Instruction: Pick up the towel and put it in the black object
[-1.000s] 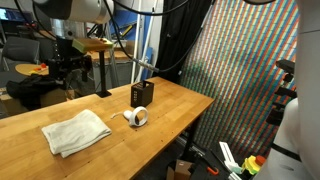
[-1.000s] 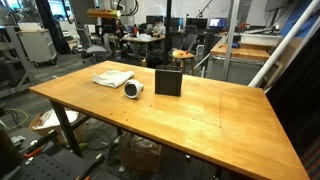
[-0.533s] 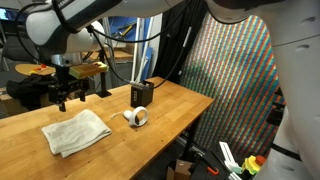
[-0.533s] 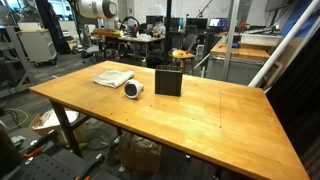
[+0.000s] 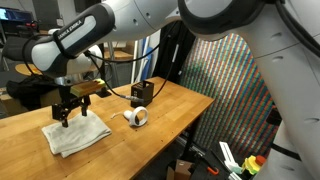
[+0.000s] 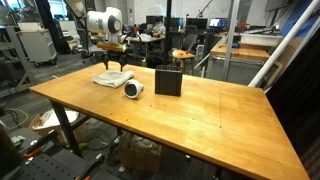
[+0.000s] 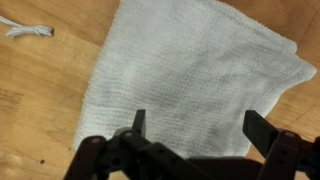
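My gripper comes down onto the white towel [image 5: 77, 133] next and closes its spread fingers on it.
The white towel [image 5: 77, 133] [image 6: 112, 78] lies folded flat on the wooden table. My gripper [image 5: 67, 112] [image 6: 115, 68] hangs just above it, open, with nothing between its fingers. In the wrist view the towel [image 7: 190, 70] fills most of the picture, and the gripper [image 7: 200, 125] has its two dark fingertips spread wide over the cloth's near part. The black object [image 5: 142, 94] [image 6: 168, 82], a small upright box, stands on the table a short way from the towel.
A small white VR controller [image 5: 137, 117] [image 6: 133, 89] lies between towel and box. A white cable [image 7: 30, 30] lies on the wood beside the towel. The table edge [image 5: 190, 125] drops off past the box. Lab desks and chairs stand behind.
The arm has swung in over the table and come down above the towel. The jaws stayed open; towel, controller and box have not moved.
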You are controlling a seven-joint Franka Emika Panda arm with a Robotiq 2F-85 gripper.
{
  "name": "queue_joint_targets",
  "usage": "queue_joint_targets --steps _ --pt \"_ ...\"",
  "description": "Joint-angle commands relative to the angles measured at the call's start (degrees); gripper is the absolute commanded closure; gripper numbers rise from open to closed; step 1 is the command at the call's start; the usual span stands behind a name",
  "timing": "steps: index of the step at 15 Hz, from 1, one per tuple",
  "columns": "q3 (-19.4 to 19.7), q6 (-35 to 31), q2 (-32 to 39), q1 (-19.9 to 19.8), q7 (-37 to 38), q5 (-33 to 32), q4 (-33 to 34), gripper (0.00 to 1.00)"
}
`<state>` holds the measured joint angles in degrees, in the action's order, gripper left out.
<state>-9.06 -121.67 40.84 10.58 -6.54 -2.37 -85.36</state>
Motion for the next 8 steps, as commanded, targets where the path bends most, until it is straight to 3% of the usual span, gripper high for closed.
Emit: queue_joint_targets --steps 1,7,8 --pt "-0.30 -0.28 5.77 -0.41 -1.08 1.58 5.77 0.00" --pt "-0.45 -0.92 10.33 -1.12 -1.10 2.22 8.58 0.00" --pt "-0.50 -1.33 10.57 -1.27 -0.94 2.52 8.62 0.25"
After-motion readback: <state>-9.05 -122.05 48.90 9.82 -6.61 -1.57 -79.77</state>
